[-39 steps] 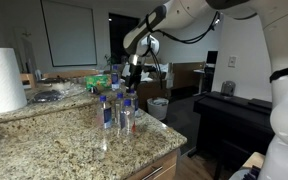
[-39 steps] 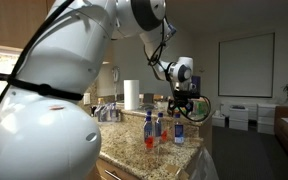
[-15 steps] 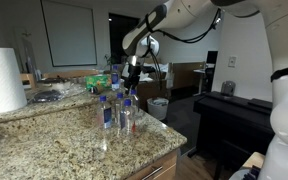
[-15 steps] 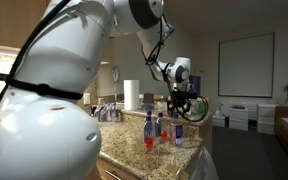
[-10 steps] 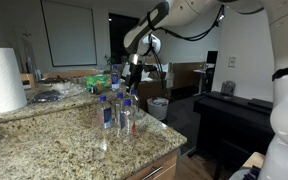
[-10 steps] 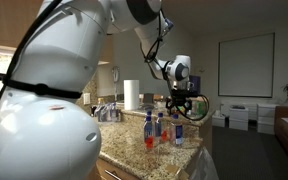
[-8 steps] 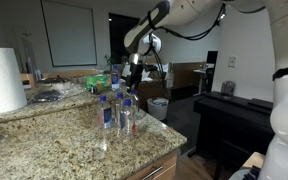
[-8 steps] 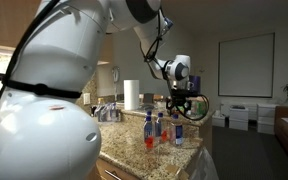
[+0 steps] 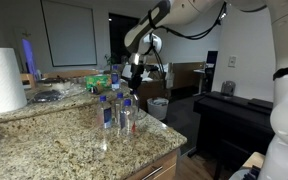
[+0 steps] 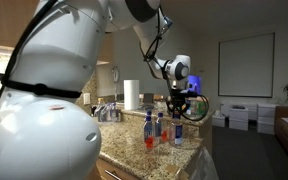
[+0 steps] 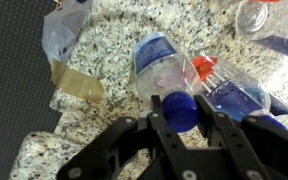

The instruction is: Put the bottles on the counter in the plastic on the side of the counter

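Observation:
My gripper carries the bottle to the left in the wrist view next, then down into the crinkled bag (image 11: 64, 30), since the bag lies past the counter edge.
Several clear bottles (image 9: 116, 110) with blue labels stand clustered near the counter (image 9: 74, 150) edge, also seen as bottles (image 10: 158, 130) on the counter (image 10: 149, 160). My gripper (image 11: 182, 108) points down over one bottle, and its black fingers (image 11: 160, 106) press both sides of that bottle's blue cap (image 11: 181, 104). In both exterior views the gripper (image 9: 135, 78) (image 10: 180, 106) sits at the top of the bottle (image 10: 179, 130) nearest the edge. A crinkled plastic bag hangs down the side of the counter; it shows at the wrist view's upper left.
A big paper-towel roll (image 9: 2, 80) (image 10: 131, 95) stands on the counter. Black piano-like furniture (image 9: 229, 115) lies past the counter's end. Neighbouring bottles, one with red low down, crowd close to the gripped one. A strip of brown tape (image 11: 79, 86) lies by the counter edge.
The arm stays in the same place over the bottles near the edge. No bottle has moved.

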Motion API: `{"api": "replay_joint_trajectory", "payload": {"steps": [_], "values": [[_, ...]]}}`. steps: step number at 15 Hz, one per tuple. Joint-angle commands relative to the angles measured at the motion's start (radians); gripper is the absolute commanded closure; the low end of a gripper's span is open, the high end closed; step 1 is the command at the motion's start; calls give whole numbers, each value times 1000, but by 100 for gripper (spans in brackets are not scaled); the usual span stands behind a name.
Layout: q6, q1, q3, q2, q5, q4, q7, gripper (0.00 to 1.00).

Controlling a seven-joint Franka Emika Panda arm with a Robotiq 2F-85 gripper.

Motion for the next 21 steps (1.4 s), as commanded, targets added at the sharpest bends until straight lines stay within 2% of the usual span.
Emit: {"api": "replay_joint_trajectory", "payload": {"steps": [1,6,11,14,18,21], "values": [[-8,-1,-24,-36,-17,-21,-13,90],[-10,-41,-102,-21,-13,20,37,90],[-22,-132,-177,18,56,28,67,90],[-53,-189,-170,69,167,16,53,90],[-117,-227,-139,153,326,10,64,90],[-109,-238,-139,215,356,22,88,90]]}}
